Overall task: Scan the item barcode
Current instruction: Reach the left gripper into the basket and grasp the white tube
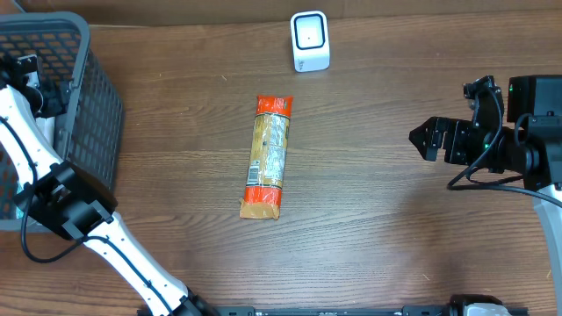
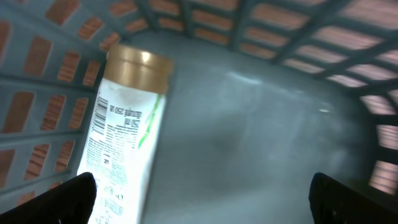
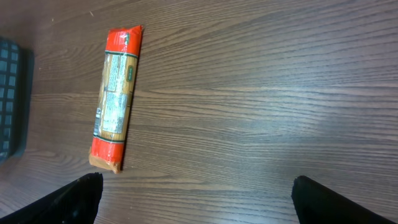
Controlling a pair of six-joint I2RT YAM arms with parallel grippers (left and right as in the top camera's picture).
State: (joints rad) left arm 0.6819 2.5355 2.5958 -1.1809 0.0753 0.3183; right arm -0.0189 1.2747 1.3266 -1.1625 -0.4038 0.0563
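Observation:
I will move my left gripper sideways and down over the bottle's labelled body [image 2: 117, 171] next, because it is below my open fingers, to the left in the wrist view.
A long orange packet [image 1: 268, 156] with a printed label lies flat mid-table, also in the right wrist view [image 3: 116, 99]. The white scanner [image 1: 310, 40] stands at the back. My left gripper [image 1: 42, 92] reaches down inside the grey basket [image 1: 97, 88]. It is open [image 2: 202, 199], with a white bottle [image 2: 124, 137] with a gold cap lying on the basket floor by its left fingertip [image 2: 78, 196]. A barcode [image 2: 98, 118] shows on the bottle's label. My right gripper [image 1: 423, 140] hovers open and empty [image 3: 199, 202] well to the right of the packet.
The basket's mesh walls [image 2: 50, 74] surround the left gripper closely. The basket's edge [image 3: 11, 93] shows at the left of the right wrist view. Bare wooden table [image 1: 369, 219] lies between the packet and the right arm.

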